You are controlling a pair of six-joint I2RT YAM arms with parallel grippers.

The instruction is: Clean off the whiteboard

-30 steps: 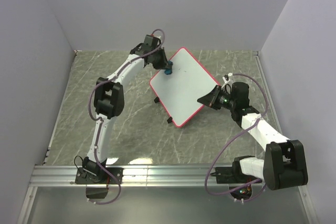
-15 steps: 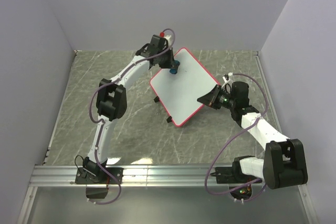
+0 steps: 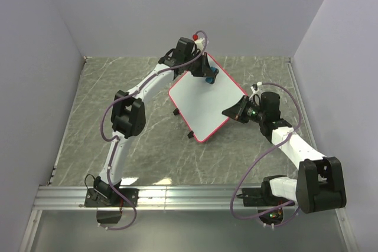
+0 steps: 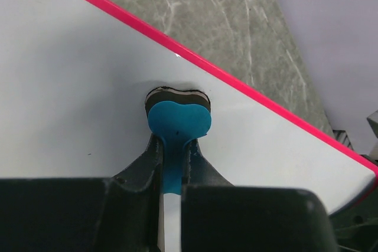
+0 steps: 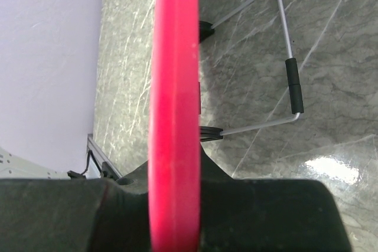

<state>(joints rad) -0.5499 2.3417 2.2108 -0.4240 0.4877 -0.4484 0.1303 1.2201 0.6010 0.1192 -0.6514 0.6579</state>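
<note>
The robot will move its left gripper off the board next, back and down to release, because clear marble beside the board's black feet lies to the gripper's left in the top view.
The whiteboard [image 3: 201, 103] stands tilted on the marble table, white with a red-pink rim, and I see no marks on its face. My left gripper [image 3: 207, 74] is shut on the handle of a small blue eraser [image 3: 210, 77], whose pad presses on the board near its far right edge. In the left wrist view the eraser [image 4: 178, 122] sits between the fingers [image 4: 150, 157] on the whiteboard [image 4: 71, 87]. My right gripper [image 3: 232, 112] is shut on the board's right rim. The right wrist view has that whiteboard rim [image 5: 174, 87] running edge-on through the right gripper [image 5: 174, 166].
Under the board a wire stand [image 5: 290, 87] with black sleeves rests on the marble table [image 3: 147, 140]. Small black feet [image 3: 190, 136] show at the board's near-left edge. Lilac walls [image 3: 41, 57] enclose the table on three sides. An aluminium rail [image 3: 189, 196] runs along the near edge.
My left gripper has slid the eraser to the right along the board's far edge, from the far-left corner towards the far-right side. The right arm and the board have stayed put.
</note>
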